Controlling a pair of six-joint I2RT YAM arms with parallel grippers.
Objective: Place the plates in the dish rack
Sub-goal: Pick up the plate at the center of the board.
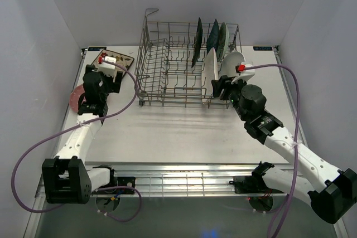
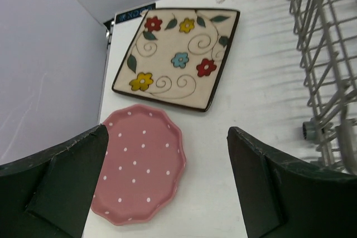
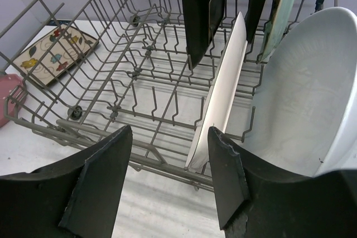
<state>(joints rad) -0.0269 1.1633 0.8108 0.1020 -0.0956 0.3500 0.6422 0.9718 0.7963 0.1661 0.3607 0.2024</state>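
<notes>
The left gripper will next lower its open fingers on both sides of the pink plate's rack-side rim below it, where bare tabletop leaves room for one finger.
The grey wire dish rack holds five plates on edge: dark square, teal, mint-green, white rectangular and white oval. The pink dotted plate and the cream floral plate lie flat on the table left of the rack. My left gripper hovers wide open above the pink plate's right edge, holding nothing. At the rack's front rail my right gripper is open and empty. The white rectangular plate stands just beyond its right finger.
The left tines of the rack stand unfilled. A rack wheel sits close to my left gripper's right side. The pink plate lies near the table's left edge, by the enclosure wall. Purple cables trail from both wrists.
</notes>
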